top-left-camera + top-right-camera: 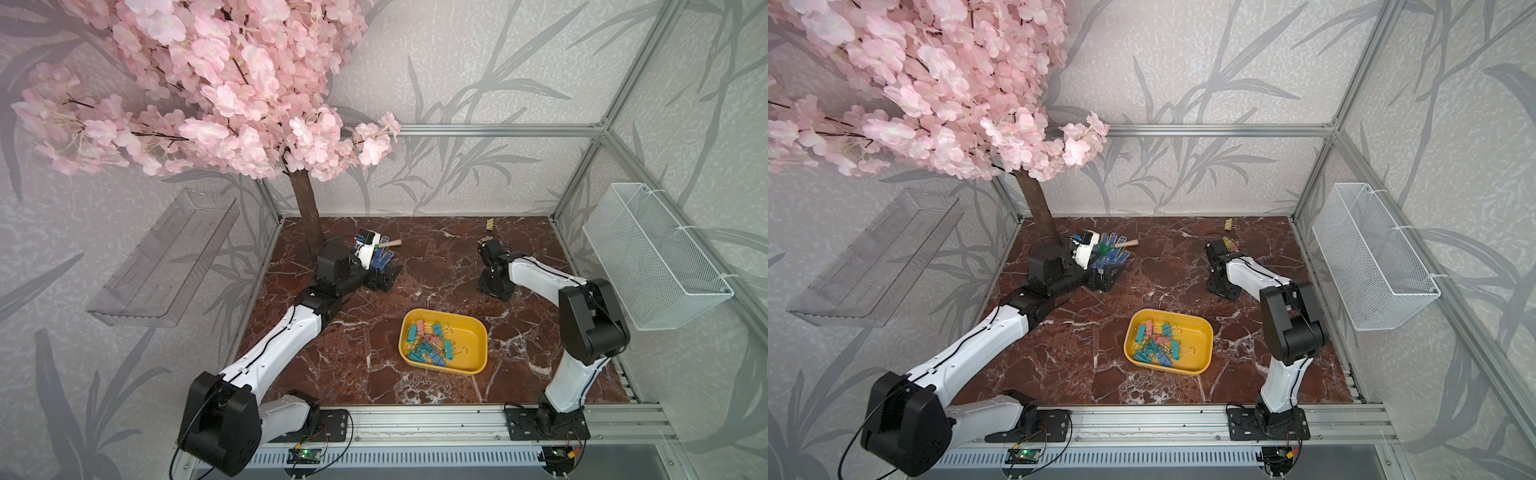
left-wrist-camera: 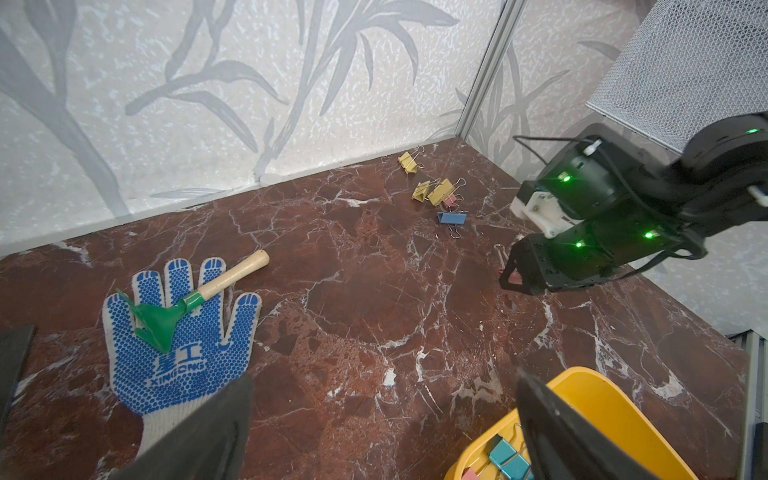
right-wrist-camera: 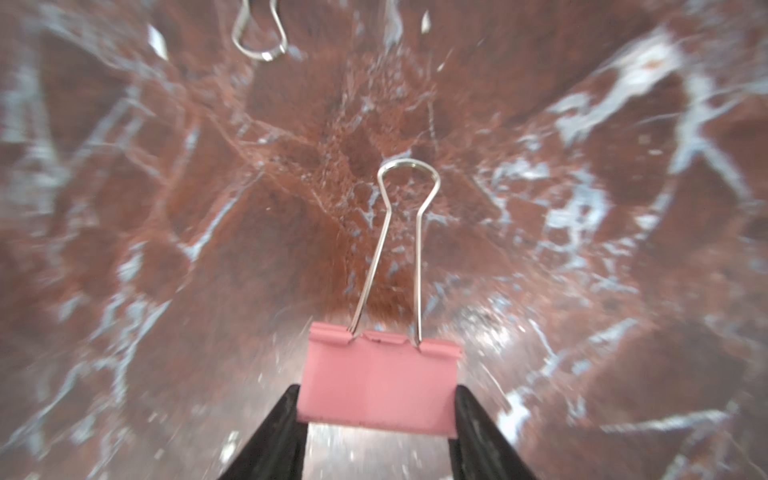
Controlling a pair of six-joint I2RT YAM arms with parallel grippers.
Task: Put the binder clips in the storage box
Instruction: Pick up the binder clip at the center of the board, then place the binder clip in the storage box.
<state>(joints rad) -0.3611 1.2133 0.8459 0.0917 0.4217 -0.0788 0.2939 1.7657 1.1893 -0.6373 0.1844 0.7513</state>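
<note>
Next, my right gripper rises and goes back over the storage box's middle (image 1: 449,336) to release the pink binder clip, since the box lies back from the gripper.
The storage box (image 1: 478,329) is a shallow yellow tray on the marble, right of centre, and shows in both top views. Several teal, pink and blue binder clips (image 1: 428,343) lie heaped in its left half. More clips lie loose near the back right corner: yellow ones (image 2: 440,192), a pink one (image 2: 451,202) and a blue one (image 2: 451,217). My right gripper (image 3: 377,392) points down at the table beyond the box, shut on a pink binder clip (image 3: 380,374) by its two sides. My left gripper (image 2: 382,415) hangs open over bare marble, left of the box.
A blue-dotted work glove (image 2: 183,357) with a green hand rake (image 2: 158,320) on it lies at the back left, beside the tree trunk (image 1: 307,212). A white wire basket (image 1: 652,257) hangs on the right wall, and a clear shelf (image 1: 166,257) on the left.
</note>
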